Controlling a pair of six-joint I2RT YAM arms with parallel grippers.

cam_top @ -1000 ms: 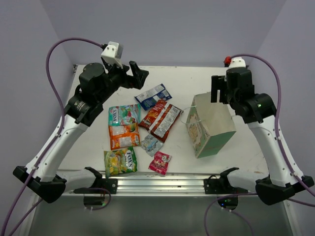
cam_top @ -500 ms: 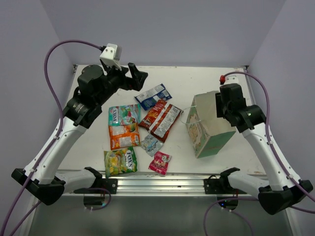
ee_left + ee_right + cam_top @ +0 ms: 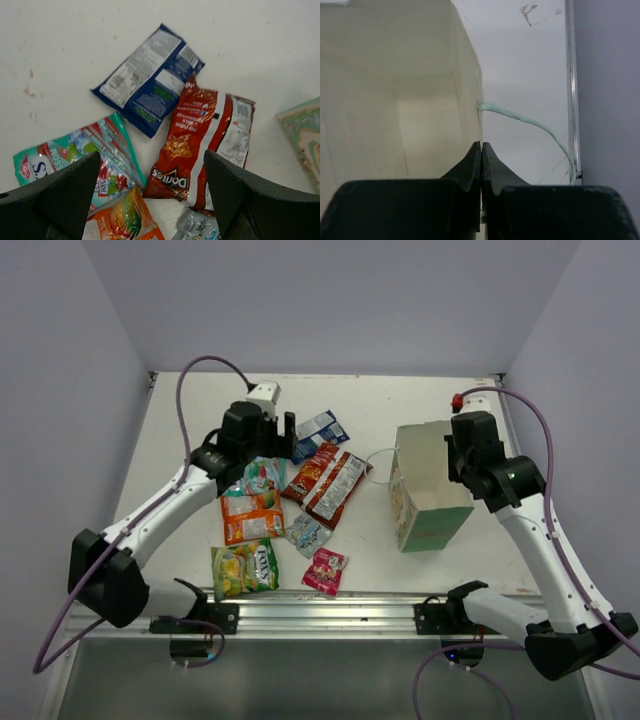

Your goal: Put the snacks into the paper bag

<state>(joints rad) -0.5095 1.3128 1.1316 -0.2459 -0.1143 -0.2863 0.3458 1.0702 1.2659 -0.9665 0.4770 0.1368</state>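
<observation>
Next, my open left gripper moves down from above the gap beside the green packet toward the red packet, onto its end by the orange one (image 3: 305, 500) (image 3: 168, 180).
Several snacks lie in a cluster on the white table: a blue packet (image 3: 312, 432), a red packet (image 3: 325, 480), a green one (image 3: 262, 473), an orange one (image 3: 250, 515), a yellow-green one (image 3: 243, 568), a silvery one (image 3: 307, 533) and a pink one (image 3: 325, 571). My left gripper (image 3: 283, 432) hovers open above them. In its wrist view the left gripper (image 3: 151, 157) spans the gap between the green packet (image 3: 75, 165) and the red packet (image 3: 192, 145), with the blue packet (image 3: 150, 80) beyond. The paper bag (image 3: 437, 528) stands open-topped at the right. My right gripper (image 3: 481, 146) is shut on the upper edge of the bag's right wall (image 3: 470, 75).
A pale string handle (image 3: 530, 122) loops from the bag's right wall toward the table's right rail (image 3: 571, 75). Another handle (image 3: 378, 455) hangs off the bag's left side toward the red packet. The purple side walls stand close on both sides.
The left arm swung down and right, over the packets. The right gripper dropped onto the bag's right wall and shut on it. The bag turned squarer to the table.
</observation>
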